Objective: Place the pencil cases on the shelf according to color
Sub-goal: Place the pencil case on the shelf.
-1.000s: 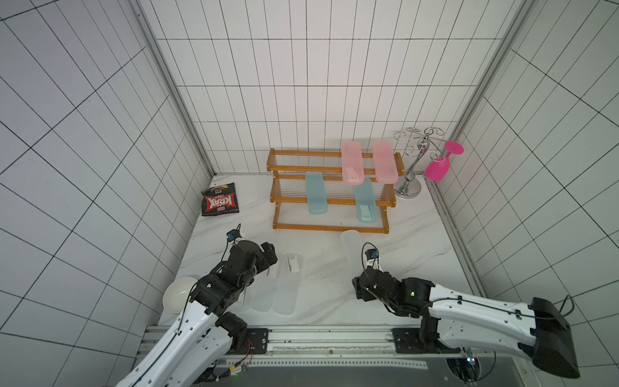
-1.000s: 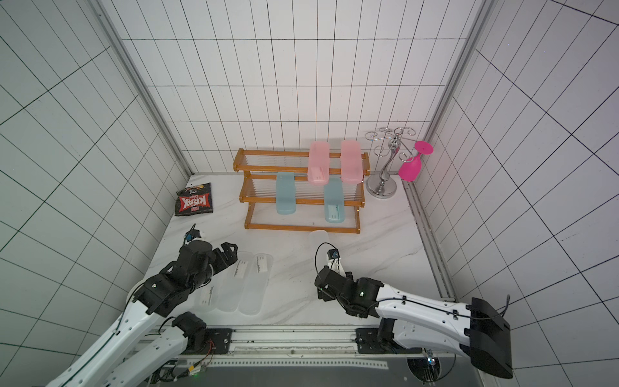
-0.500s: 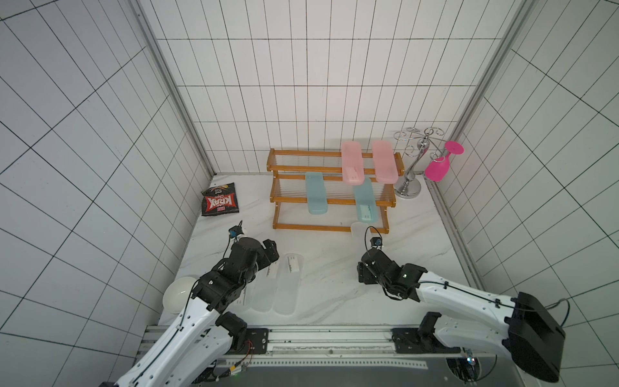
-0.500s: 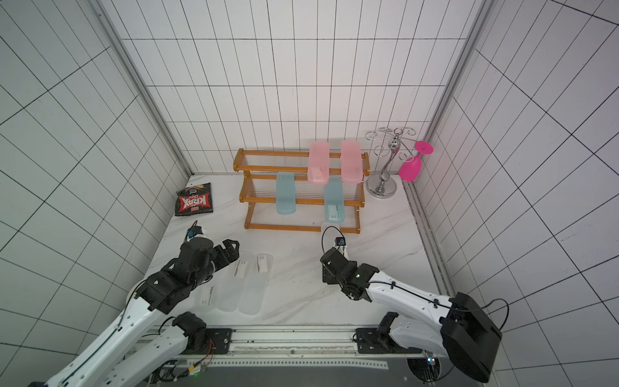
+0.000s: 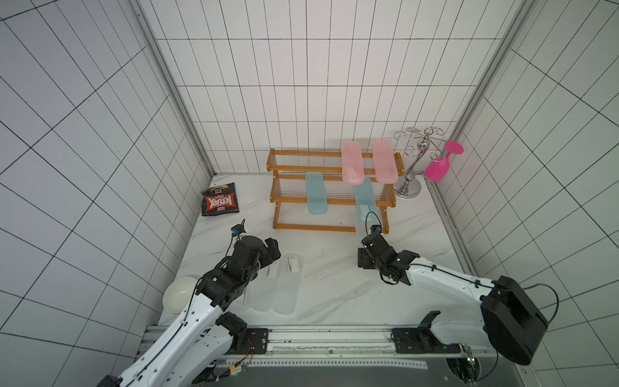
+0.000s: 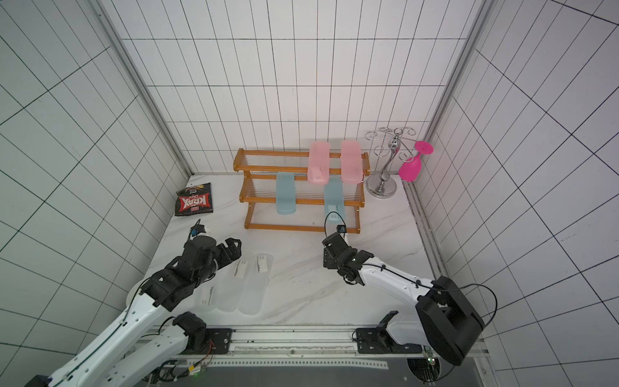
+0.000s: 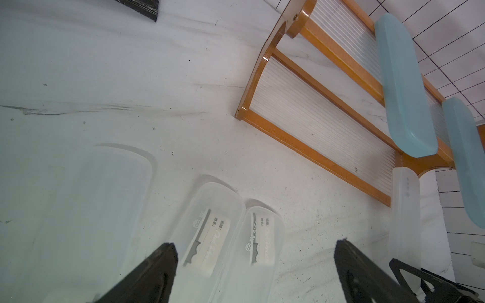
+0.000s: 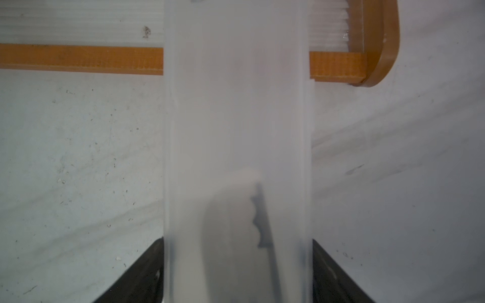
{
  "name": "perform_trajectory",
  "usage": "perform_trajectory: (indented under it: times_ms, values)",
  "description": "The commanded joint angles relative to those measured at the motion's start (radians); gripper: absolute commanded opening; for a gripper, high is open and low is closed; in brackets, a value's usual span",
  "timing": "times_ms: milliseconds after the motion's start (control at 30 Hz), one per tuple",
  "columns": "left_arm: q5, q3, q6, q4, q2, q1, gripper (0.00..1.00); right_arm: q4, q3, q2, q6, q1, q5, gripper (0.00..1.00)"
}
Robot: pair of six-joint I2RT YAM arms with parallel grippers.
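My right gripper holds the clear case, and only the case's far end is across the bar of the level. It should push farther outward to the shelf's lowest level (image 5: 350, 219) (image 8: 328, 26) next and let go of the case there.
My right gripper (image 8: 237, 241) is shut on a clear pencil case (image 8: 236, 118), jaws pressed against its two long sides. The case's far end reaches over the front rail of the shelf (image 5: 335, 201) at the lowest tier's right end. Two pink cases (image 5: 351, 166) (image 5: 384, 166) lie on the top tier, two teal ones (image 5: 316, 197) (image 5: 365, 201) on the middle tier. Three clear cases (image 5: 288, 284) (image 5: 266, 288) (image 6: 206, 295) lie side by side on the table. My left gripper (image 7: 256, 245) hangs open just above them, holding nothing.
A black and red chip bag (image 5: 220, 201) lies left of the shelf. A chrome hanger stand (image 5: 413, 167) with a magenta goblet (image 5: 438, 167) stands at the shelf's right. A white bowl (image 5: 179, 295) sits at the front left, by my left arm. Tiled walls close three sides.
My right gripper has carried the clear case away from the front edge, up to the shelf's lowest tier. The left arm has hardly moved.
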Motion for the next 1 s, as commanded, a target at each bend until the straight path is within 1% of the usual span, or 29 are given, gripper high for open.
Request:
perform_trajectory:
  times_ms: [0, 233, 400, 500, 633, 667, 700, 733, 767, 900, 933, 967]
  values:
    - [-0.017, -0.013, 0.018, 0.05, 0.005, -0.003, 0.98, 0.065, 0.069, 0.043, -0.053, -0.041, -0.024, 0.49]
    - [-0.012, -0.013, 0.022, 0.07, 0.031, -0.003, 0.98, 0.139, 0.13, 0.172, -0.088, -0.075, -0.043, 0.48]
    - [-0.015, -0.026, 0.027, 0.073, 0.035, -0.003, 0.98, 0.157, 0.17, 0.238, -0.102, -0.091, -0.039, 0.48]
    - [-0.019, -0.033, 0.028, 0.082, 0.037, -0.003, 0.98, 0.155, 0.193, 0.264, -0.11, -0.098, -0.035, 0.5]
    - [-0.019, -0.036, 0.033, 0.09, 0.041, -0.003, 0.98, 0.14, 0.213, 0.288, -0.119, -0.102, -0.029, 0.59]
    - [-0.022, -0.038, 0.036, 0.093, 0.041, -0.003, 0.98, 0.136, 0.215, 0.292, -0.119, -0.101, -0.024, 0.64]
    - [-0.024, -0.04, 0.041, 0.098, 0.042, -0.003, 0.98, 0.132, 0.217, 0.296, -0.115, -0.102, -0.015, 0.75]
    - [-0.026, -0.041, 0.046, 0.1, 0.042, -0.003, 0.98, 0.125, 0.221, 0.302, -0.111, -0.103, -0.008, 0.82]
    - [-0.029, -0.039, 0.051, 0.099, 0.042, -0.003, 0.98, 0.121, 0.224, 0.304, -0.111, -0.104, -0.004, 0.86]
    - [-0.035, -0.033, 0.065, 0.082, 0.024, -0.003, 0.98, 0.088, 0.226, 0.285, -0.098, -0.101, 0.0, 0.98]
    - [-0.039, -0.033, 0.065, 0.075, 0.016, -0.003, 0.98, 0.082, 0.219, 0.269, -0.09, -0.098, -0.002, 1.0]
    - [-0.043, -0.035, 0.064, 0.07, 0.009, -0.003, 0.98, 0.074, 0.212, 0.253, -0.083, -0.094, 0.0, 0.99]
